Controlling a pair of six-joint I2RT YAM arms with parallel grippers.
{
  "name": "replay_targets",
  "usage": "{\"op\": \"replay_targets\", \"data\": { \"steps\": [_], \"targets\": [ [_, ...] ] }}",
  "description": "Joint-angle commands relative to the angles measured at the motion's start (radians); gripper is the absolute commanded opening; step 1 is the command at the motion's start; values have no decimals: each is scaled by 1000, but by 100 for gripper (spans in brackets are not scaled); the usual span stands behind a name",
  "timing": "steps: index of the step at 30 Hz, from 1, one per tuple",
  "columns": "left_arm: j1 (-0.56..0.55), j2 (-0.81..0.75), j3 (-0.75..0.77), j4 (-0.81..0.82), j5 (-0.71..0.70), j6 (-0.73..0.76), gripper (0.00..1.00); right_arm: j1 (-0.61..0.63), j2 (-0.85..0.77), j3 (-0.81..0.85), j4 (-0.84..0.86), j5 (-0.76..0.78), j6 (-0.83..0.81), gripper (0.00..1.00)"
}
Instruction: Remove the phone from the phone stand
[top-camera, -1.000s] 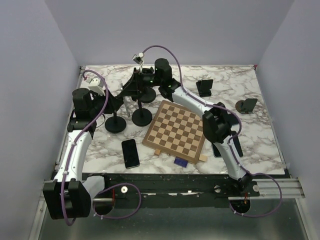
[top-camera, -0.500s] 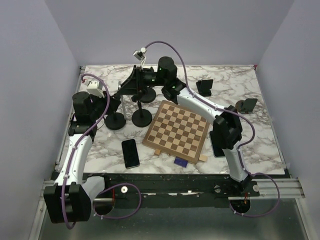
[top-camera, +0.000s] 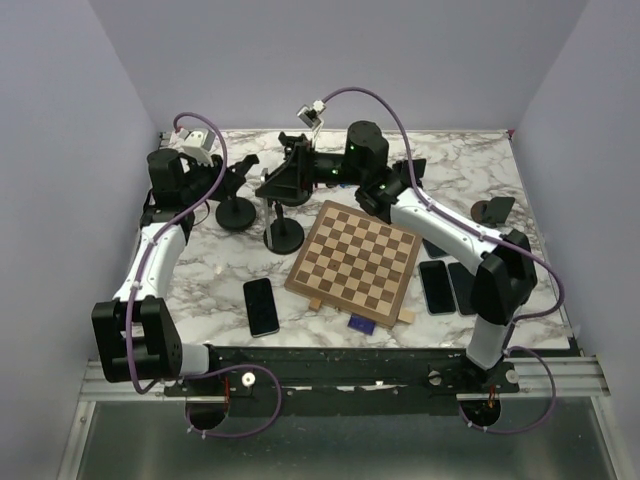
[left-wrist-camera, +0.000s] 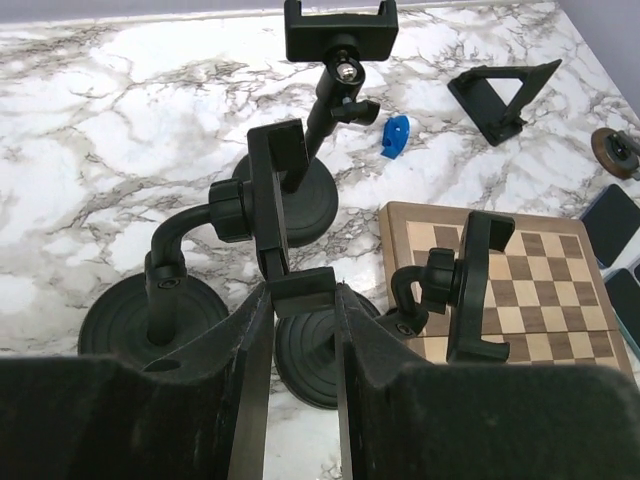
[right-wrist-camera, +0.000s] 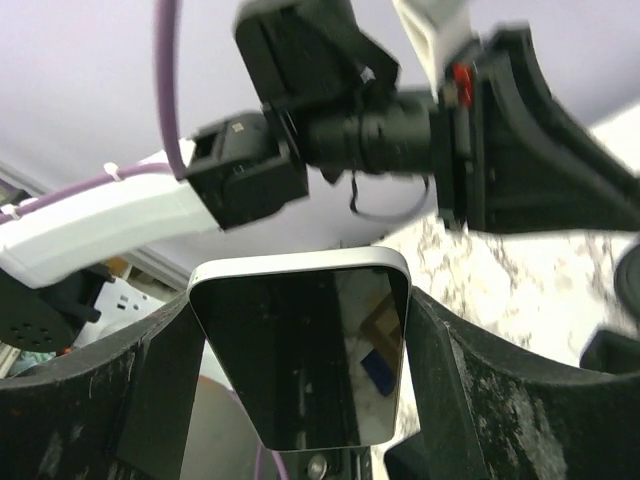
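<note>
My right gripper draws back next, then lowers the held phone and tilts it level.
My right gripper (right-wrist-camera: 300, 312) is shut on a phone (right-wrist-camera: 300, 355) with a dark screen and silver rim, holding it by its side edges in the air. In the top view the right gripper (top-camera: 278, 183) hovers over the back middle of the table, and the phone is lost among black parts. My left gripper (left-wrist-camera: 303, 296) is shut on the bottom lip of a black phone stand's clamp (left-wrist-camera: 270, 195). That stand's round base (top-camera: 237, 212) sits at the back left, and the left gripper (top-camera: 240, 172) is just above it.
More black stands (left-wrist-camera: 340, 30) (left-wrist-camera: 470, 290) and a round base (top-camera: 283, 235) crowd the back left. A chessboard (top-camera: 360, 255) lies mid-table. Phones lie flat at the front left (top-camera: 261, 305) and at the right (top-camera: 437, 287). Two small stands (top-camera: 408, 175) (top-camera: 492, 210) sit at the back right.
The right arm swung right and toward the front with its gripper lifted higher. The left arm moved backward, and the stand it holds shifted toward the back of the table.
</note>
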Motion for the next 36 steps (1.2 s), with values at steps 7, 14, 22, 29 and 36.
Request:
{"op": "replay_targets", "data": {
  "steps": [7,14,22,29,36],
  "targets": [
    [13,-80,34,-13,-123,-28,65,95,-210,-339,-16,287,57,1],
    [11,-192,28,-88,-178,-48,88,223,-190,-377,-98,514,93,1],
    [-12,-400,36,-202,-528,-23,90,362,38,-208,-316,837,244,1],
    [-80,-545,-9,-164,-661,5,90,417,288,8,-443,901,315,1],
    [-81,-570,-5,-167,-633,-25,90,463,456,192,-528,939,337,1]
  ]
}}
